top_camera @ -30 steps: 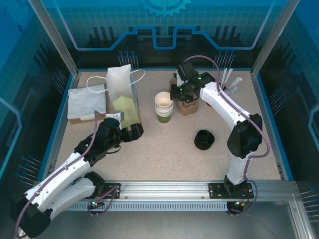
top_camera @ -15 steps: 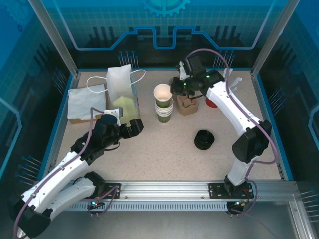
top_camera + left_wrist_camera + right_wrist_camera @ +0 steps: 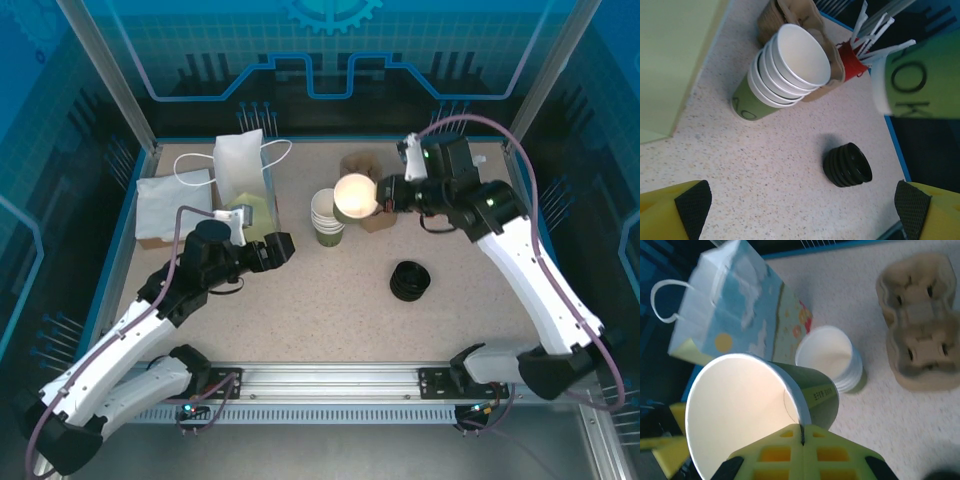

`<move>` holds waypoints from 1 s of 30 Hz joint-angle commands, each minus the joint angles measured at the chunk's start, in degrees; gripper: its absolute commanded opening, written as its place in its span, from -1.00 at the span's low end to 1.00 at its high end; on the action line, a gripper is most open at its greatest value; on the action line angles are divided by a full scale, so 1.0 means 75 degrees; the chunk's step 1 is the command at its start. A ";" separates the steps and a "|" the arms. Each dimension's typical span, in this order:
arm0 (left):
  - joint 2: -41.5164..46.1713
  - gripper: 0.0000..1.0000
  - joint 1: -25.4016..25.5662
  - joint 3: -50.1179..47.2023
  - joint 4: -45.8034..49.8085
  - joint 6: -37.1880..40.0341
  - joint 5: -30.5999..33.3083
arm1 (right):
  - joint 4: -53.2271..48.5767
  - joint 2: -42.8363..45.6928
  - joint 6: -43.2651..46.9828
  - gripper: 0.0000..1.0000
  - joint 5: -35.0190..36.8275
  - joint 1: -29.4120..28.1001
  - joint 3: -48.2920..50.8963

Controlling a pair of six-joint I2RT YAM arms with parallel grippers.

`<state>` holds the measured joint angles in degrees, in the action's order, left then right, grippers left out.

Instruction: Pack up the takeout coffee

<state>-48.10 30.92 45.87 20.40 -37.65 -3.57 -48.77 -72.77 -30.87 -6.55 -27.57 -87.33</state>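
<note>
The table beside the black lids is bare below my right gripper and back from it. I will move my right gripper back and down there next to let go of the cup's rim.
My right gripper point(image 3: 384, 194) point(image 3: 802, 432) is shut on the rim of a lidless olive-green paper cup point(image 3: 355, 197) point(image 3: 755, 410) point(image 3: 925, 75), which hangs tilted in the air just right of the cup stack point(image 3: 327, 216) point(image 3: 790, 70) point(image 3: 832, 357). One finger is inside the rim and one outside. The takeout coffee with its black lid is out of view. A stack of loose black lids point(image 3: 409, 281) point(image 3: 847, 165) lies on the table. My left gripper point(image 3: 275, 250) point(image 3: 802, 207) stands open and empty beside the base of the paper bag point(image 3: 245, 190) point(image 3: 735, 320).
A brown cardboard cup carrier point(image 3: 372, 219) point(image 3: 920, 320) sits behind the cup stack. A red cup of white stirrers point(image 3: 852, 62) stands at the back right. A flat white bag point(image 3: 170, 205) lies at the left. Blue rails edge the table.
My right gripper has lifted one cup off the stack and swung it up and to the right, tilting it. My left gripper has shifted slightly to the right by the bag.
</note>
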 commanded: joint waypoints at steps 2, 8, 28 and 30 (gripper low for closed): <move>-0.0245 0.95 0.0036 -0.0218 -0.0668 -0.0381 -0.0736 | 0.0307 0.0559 -0.0172 -0.96 -0.0278 0.0090 0.1401; -0.0466 0.94 0.0031 -0.0733 -0.1376 -0.0896 -0.0801 | 0.1287 0.0582 -0.0560 -0.96 -0.0497 0.0012 0.3235; -0.0595 0.94 0.0044 -0.0853 -0.1176 -0.0776 -0.0650 | 0.2360 -0.0731 -0.0386 -0.50 -0.0618 -0.0274 0.4164; -0.0595 0.93 0.0043 -0.0771 -0.1081 -0.0681 -0.0637 | 0.1995 -0.0552 -0.0101 -0.26 -0.0441 -0.0196 0.4034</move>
<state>-52.56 30.92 39.94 12.56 -43.57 -7.86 -30.39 -78.74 -34.30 -11.11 -29.21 -55.29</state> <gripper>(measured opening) 0.967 0.332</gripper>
